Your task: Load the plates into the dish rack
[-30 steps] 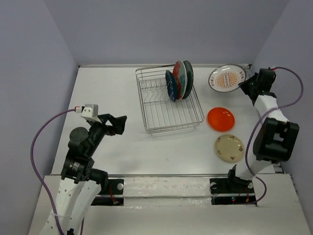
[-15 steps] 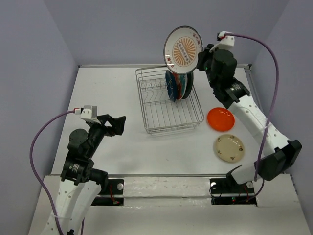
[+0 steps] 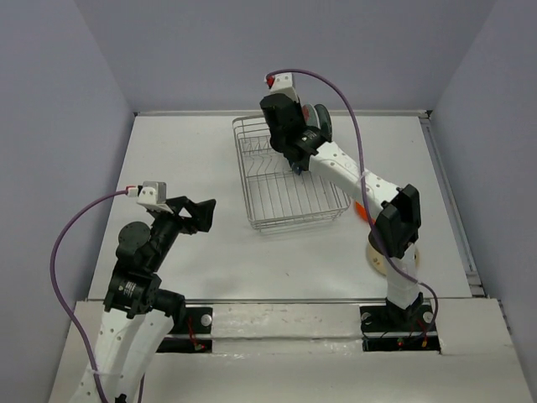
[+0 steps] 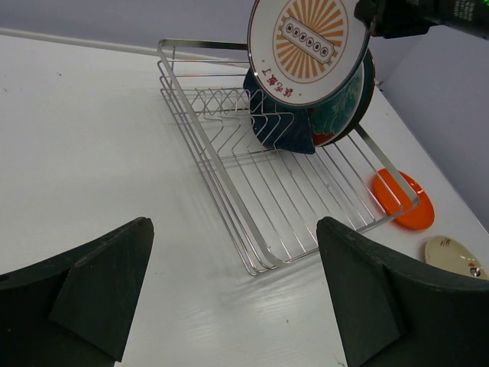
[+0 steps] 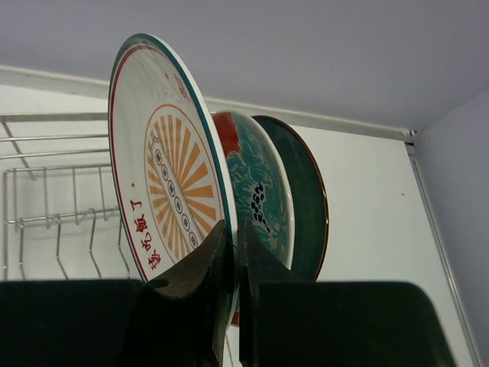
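Observation:
My right gripper will move down, stand the white plate upright next to the dark blue plate and let go of the white plate's rim, because the white plate is still hanging above the wires of the rack.
My right gripper (image 5: 235, 252) is shut on the rim of the white plate with the orange striped centre (image 5: 164, 191). It holds the plate upright over the dish rack (image 3: 289, 197), just left of the standing plates. The plate also shows in the left wrist view (image 4: 306, 42). Three plates stand in the rack (image 4: 229, 153): dark blue (image 4: 283, 130), red-and-teal (image 4: 336, 115) and dark teal (image 4: 368, 80). The orange plate (image 4: 405, 200) and the cream plate (image 4: 454, 256) lie flat on the table right of the rack. My left gripper (image 4: 237, 290) is open and empty, left of the rack's near corner.
The right arm (image 3: 352, 172) stretches over the rack's right side and hides most of the orange and cream plates from above. Grey walls close in the white table at the back and both sides.
My right arm lifted the white striped plate from the table's back right corner and swung it up and left. It now holds the plate over the rack beside the standing plates. My left arm stayed still.

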{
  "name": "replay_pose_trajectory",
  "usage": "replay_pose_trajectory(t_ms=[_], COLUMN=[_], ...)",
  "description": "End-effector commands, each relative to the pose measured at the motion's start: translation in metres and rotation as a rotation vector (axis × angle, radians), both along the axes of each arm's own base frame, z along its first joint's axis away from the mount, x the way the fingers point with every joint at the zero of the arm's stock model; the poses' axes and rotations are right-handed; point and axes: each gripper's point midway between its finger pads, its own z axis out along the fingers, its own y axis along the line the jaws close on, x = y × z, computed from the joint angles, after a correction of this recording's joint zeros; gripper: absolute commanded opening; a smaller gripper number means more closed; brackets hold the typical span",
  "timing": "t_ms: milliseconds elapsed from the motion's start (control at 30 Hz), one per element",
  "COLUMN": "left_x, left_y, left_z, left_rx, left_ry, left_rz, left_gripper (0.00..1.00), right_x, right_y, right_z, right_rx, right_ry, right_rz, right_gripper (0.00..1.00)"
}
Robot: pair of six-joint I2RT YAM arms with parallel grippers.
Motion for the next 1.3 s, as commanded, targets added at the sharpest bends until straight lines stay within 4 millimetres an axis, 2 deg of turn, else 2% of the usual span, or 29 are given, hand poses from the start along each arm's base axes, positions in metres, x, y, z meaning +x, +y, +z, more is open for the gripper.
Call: replay_pose_trajectory(t_ms=[0, 133, 267, 400, 500, 567, 600, 633, 700, 733, 767, 833, 867, 967, 1000, 1033, 1067, 1100, 1133, 1200, 1233, 1267], left_x=[-0.002, -0.002, -0.002, -0.001, -0.001, 0.000, 0.000, 0.000, 0.000, 0.000, 0.000, 0.000, -0.001, -0.002, -0.003, -0.004, -0.005, -0.006, -0.007, -0.009, -0.010, -0.012], left_y=[-0.002, -0.003, -0.004, -0.005, -0.005, -0.006, -0.006, -0.006, -0.006, -0.007, -0.006, -0.006, -0.006, -0.006, -0.006, -0.007, -0.006, -0.006, -0.007, -0.008, -0.008, -0.009], left_z=[0.010, 0.010, 0.008, 0.007, 0.006, 0.007, 0.005, 0.005, 0.006, 0.006, 0.006, 0.006, 0.007, 0.008, 0.009, 0.010, 0.012, 0.013, 0.014, 0.017, 0.017, 0.019], left_rx=[-0.008, -0.010, -0.007, -0.007, -0.004, -0.005, -0.003, -0.003, -0.004, -0.004, -0.004, -0.004, -0.005, -0.007, -0.009, -0.010, -0.012, -0.013, -0.015, -0.018, -0.019, -0.022], left_ry=[-0.043, -0.042, -0.039, -0.032, -0.030, -0.030, -0.025, -0.025, -0.027, -0.027, -0.028, -0.028, -0.031, -0.038, -0.043, -0.047, -0.053, -0.059, -0.063, -0.075, -0.078, -0.087], left_rz=[-0.013, -0.017, -0.020, -0.023, -0.025, -0.026, -0.028, -0.028, -0.026, -0.029, -0.029, -0.029, -0.031, -0.033, -0.034, -0.036, -0.037, -0.039, -0.042, -0.048, -0.051, -0.055], left_gripper=[0.99, 0.99, 0.99, 0.99, 0.99, 0.99, 0.99, 0.99, 0.99, 0.99, 0.99, 0.99, 0.99, 0.99, 0.99, 0.99, 0.99, 0.99, 0.99, 0.99, 0.99, 0.99], right_x=[-0.006, -0.004, -0.003, -0.001, -0.001, -0.003, -0.004, -0.005, -0.012, -0.019, -0.024, -0.028, -0.040, -0.053, -0.069, -0.068, -0.076, -0.074, -0.081, -0.091, -0.108, -0.109], right_y=[-0.018, -0.010, -0.001, 0.014, 0.022, 0.024, 0.027, 0.029, 0.034, 0.032, 0.034, 0.025, 0.013, -0.013, -0.032, -0.058, -0.074, -0.095, -0.137, -0.174, -0.198, -0.234], right_z=[0.044, 0.024, -0.009, -0.049, -0.066, -0.066, -0.064, -0.060, -0.042, -0.026, -0.019, -0.008, 0.001, 0.009, 0.002, -0.003, -0.040, -0.019, -0.043, -0.071, -0.099, -0.108], right_rx=[-0.017, -0.046, -0.020, 0.013, 0.045, 0.077, 0.099, 0.116, 0.172, 0.205, 0.243, 0.316, 0.364, 0.433, 0.443, 0.457, 0.468, 0.513, 0.560, 0.611, 0.628, 0.678], right_ry=[-0.091, -0.057, 0.005, 0.080, 0.118, 0.123, 0.125, 0.124, 0.118, 0.105, 0.105, 0.124, 0.124, 0.118, 0.128, 0.126, 0.188, 0.126, 0.143, 0.163, 0.187, 0.158], right_rz=[-0.120, -0.116, -0.091, -0.054, -0.031, -0.022, -0.003, 0.008, 0.062, 0.086, 0.112, 0.168, 0.181, 0.208, 0.202, 0.156, 0.128, 0.092, 0.020, -0.040, -0.098, -0.187], right_gripper=[0.07, 0.07, 0.07, 0.07, 0.07, 0.19, 0.33, 0.42, 0.56, 0.64, 0.67, 0.68, 0.68, 0.67, 0.67, 0.67, 0.66, 0.66, 0.65, 0.64, 0.61, 0.59])
